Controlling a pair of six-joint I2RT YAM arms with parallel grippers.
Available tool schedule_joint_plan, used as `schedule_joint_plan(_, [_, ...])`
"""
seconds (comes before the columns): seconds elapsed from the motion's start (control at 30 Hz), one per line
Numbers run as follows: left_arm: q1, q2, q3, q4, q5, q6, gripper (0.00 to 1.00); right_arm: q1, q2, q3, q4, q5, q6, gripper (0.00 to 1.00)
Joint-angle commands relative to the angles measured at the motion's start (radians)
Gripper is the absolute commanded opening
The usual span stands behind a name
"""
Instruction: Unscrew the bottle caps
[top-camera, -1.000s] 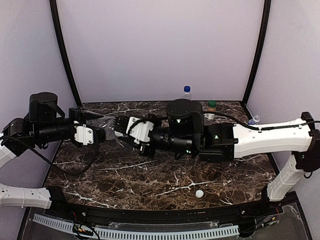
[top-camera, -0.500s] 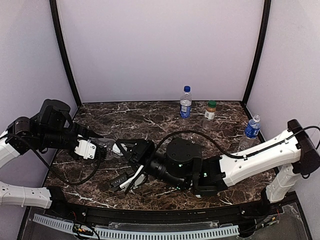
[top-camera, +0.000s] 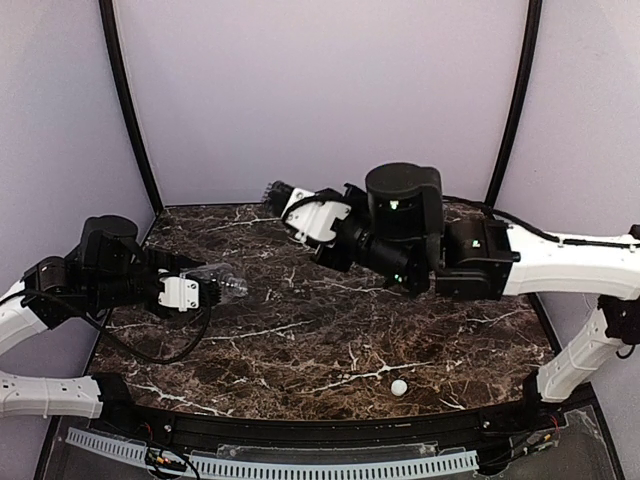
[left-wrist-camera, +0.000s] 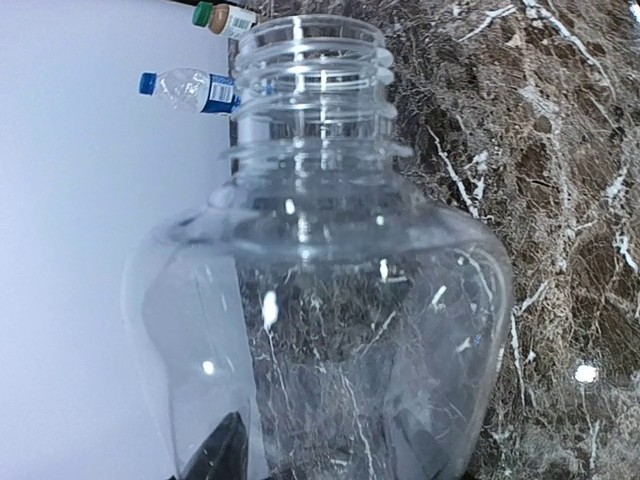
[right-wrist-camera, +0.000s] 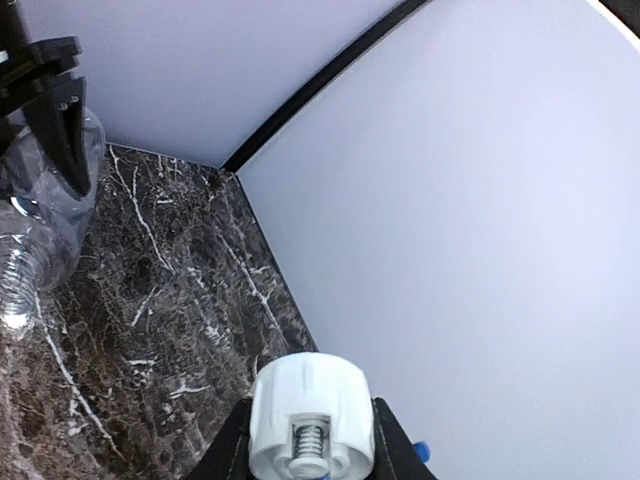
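Note:
The right gripper swings back, turns downward and comes down beside that cap (top-camera: 408, 384) next. The bottle's neck is bare and another cap lies on top of the table.
My left gripper (top-camera: 200, 290) is shut on the body of the plain clear bottle (top-camera: 222, 283), which lies on its side well above the table. In the left wrist view the bottle (left-wrist-camera: 320, 300) fills the frame and its threaded neck (left-wrist-camera: 310, 60) is bare. My left gripper (left-wrist-camera: 320, 462) shows only at the bottom edge. My right gripper (top-camera: 277, 193) is raised over the back left of the table. It is shut on a white cap (right-wrist-camera: 310, 400), which sits between its fingers (right-wrist-camera: 225, 450). A second white cap (top-camera: 399, 387) lies on the table at the front right.
The left wrist view shows a white-label bottle with a green cap (left-wrist-camera: 226, 16) and a blue-label bottle with a blue cap (left-wrist-camera: 190, 90) far off by the back wall. In the top view my right arm (top-camera: 420, 240) hides them. The table (top-camera: 300, 350) is dark marble.
My right gripper has come off the bottle's neck and risen back and to the right with the white cap. The left gripper kept the bottle.

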Motion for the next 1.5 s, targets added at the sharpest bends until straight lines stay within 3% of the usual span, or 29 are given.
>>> schedule_joint_plan(0.0, [0.035,-0.058,-0.079,0.183,-0.054,-0.105,0.47,-0.141,-0.026,0.059,-0.59,-0.134,0.847,0.0])
schedule_joint_plan(0.13, [0.076,-0.104,-0.113,0.224,-0.031,-0.264,0.47,-0.263,0.006,-0.01,-0.817,-0.361,1.17,0.0])
schedule_joint_plan(0.3, [0.134,-0.134,-0.122,0.195,0.059,-0.451,0.48,-0.283,0.102,-0.061,-0.939,-0.522,1.343,0.0])
schedule_joint_plan(0.43, [0.154,-0.162,-0.155,0.181,0.108,-0.493,0.48,-0.253,0.17,-0.105,-0.938,-0.636,1.381,0.0])
schedule_joint_plan(0.67, [0.16,-0.174,-0.175,0.192,0.109,-0.491,0.49,-0.174,0.318,-0.148,-0.898,-0.702,1.388,0.0])
schedule_joint_plan(0.93, [0.162,-0.165,-0.141,0.165,0.168,-0.506,0.49,-0.153,0.391,-0.147,-0.874,-0.688,1.383,0.0])
schedule_joint_plan(0.97, [0.162,-0.164,-0.137,0.164,0.176,-0.507,0.49,-0.152,0.394,-0.142,-0.88,-0.682,1.382,0.07])
schedule_joint_plan(1.07, [0.161,-0.159,-0.126,0.152,0.209,-0.51,0.49,-0.15,0.397,-0.118,-0.903,-0.672,1.373,0.47])
schedule_joint_plan(1.13, [0.162,-0.156,-0.117,0.141,0.235,-0.513,0.49,-0.148,0.394,-0.09,-0.935,-0.653,1.365,0.65])
schedule_joint_plan(1.17, [0.162,-0.154,-0.109,0.136,0.247,-0.515,0.49,-0.146,0.39,-0.07,-0.953,-0.638,1.36,0.87])
schedule_joint_plan(1.27, [0.162,-0.151,-0.09,0.107,0.314,-0.525,0.49,-0.139,0.364,0.016,-1.007,-0.575,1.326,0.98])
schedule_joint_plan(1.37, [0.161,-0.145,-0.06,0.072,0.398,-0.534,0.5,-0.129,0.305,0.107,-1.006,-0.501,1.249,0.99])
schedule_joint_plan(1.47, [0.162,-0.139,-0.041,0.042,0.517,-0.558,0.5,-0.124,0.223,0.183,-0.895,-0.474,1.127,0.98])
